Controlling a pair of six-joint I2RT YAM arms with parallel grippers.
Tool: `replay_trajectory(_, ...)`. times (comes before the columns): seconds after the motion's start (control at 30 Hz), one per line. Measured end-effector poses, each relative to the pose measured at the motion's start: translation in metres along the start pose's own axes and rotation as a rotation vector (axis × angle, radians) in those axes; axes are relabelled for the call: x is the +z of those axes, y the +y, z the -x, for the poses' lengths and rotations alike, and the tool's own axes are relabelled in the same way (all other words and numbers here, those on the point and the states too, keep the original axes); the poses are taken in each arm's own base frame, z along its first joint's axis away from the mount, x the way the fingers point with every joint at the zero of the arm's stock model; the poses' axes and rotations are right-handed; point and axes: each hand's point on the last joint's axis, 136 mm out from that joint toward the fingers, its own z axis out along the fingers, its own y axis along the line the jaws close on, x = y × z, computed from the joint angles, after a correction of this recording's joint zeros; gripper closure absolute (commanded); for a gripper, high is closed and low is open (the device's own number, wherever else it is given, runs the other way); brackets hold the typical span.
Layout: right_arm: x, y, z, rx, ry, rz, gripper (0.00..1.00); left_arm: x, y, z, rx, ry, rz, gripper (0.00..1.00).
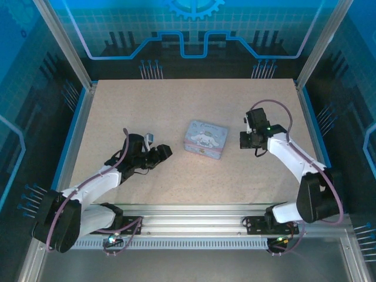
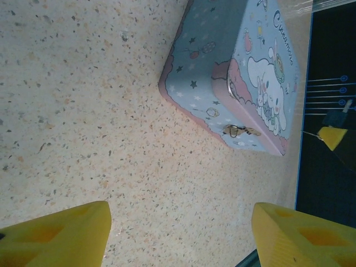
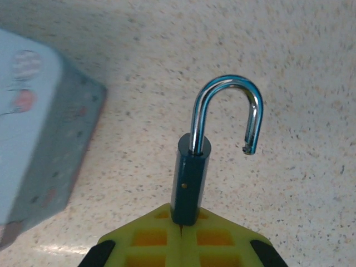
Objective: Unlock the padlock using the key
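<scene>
My right gripper should move down toward the bare tabletop below it, beside the tin, and let go of the key in the padlock next. The padlock's shackle is already open.
The padlock (image 3: 191,183) has a dark blue body and a chrome shackle (image 3: 228,111) that is swung open, its free end out of the body. My right gripper (image 3: 183,225) is shut on the key in the base of the body and holds the padlock above the speckled table, right of the pale blue cartoon tin (image 1: 206,138). My left gripper (image 2: 181,233) is open, with only bare table between its yellow fingers (image 2: 55,239). It hovers low, left of the tin (image 2: 233,78), and points at it. The key is hidden between the fingers of my right gripper.
The tin lies shut in the middle of the table (image 1: 176,106), its small brass latch (image 2: 240,131) facing the front edge of the table. Blue rails and clear walls edge the table. Open surface lies behind and in front of the tin.
</scene>
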Motion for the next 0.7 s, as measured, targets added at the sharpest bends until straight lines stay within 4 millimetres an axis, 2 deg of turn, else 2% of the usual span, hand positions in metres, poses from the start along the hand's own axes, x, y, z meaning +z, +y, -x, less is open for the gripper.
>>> replay_trajectory(0.17,0.034,-0.013,-0.014,0.094,0.112,0.013,1.00,0.000,-0.003,0.002,-0.010,-0.005,-0.012,0.31)
replay_trajectory(0.37,0.055,-0.019,-0.020,0.164,0.169,0.038,1.00,0.000,-0.004,0.002,-0.013,-0.007,-0.016,0.31)
replay_trajectory(0.5,0.060,-0.015,-0.017,0.182,0.173,0.056,0.91,0.000,-0.004,0.002,-0.013,-0.007,-0.016,0.31)
replay_trajectory(0.63,0.061,-0.015,-0.015,0.204,0.167,0.058,0.71,0.000,-0.004,0.002,-0.013,-0.007,-0.017,0.31)
replay_trajectory(0.7,0.059,-0.015,-0.014,0.207,0.159,0.059,0.66,0.000,-0.004,0.002,-0.013,-0.007,-0.017,0.30)
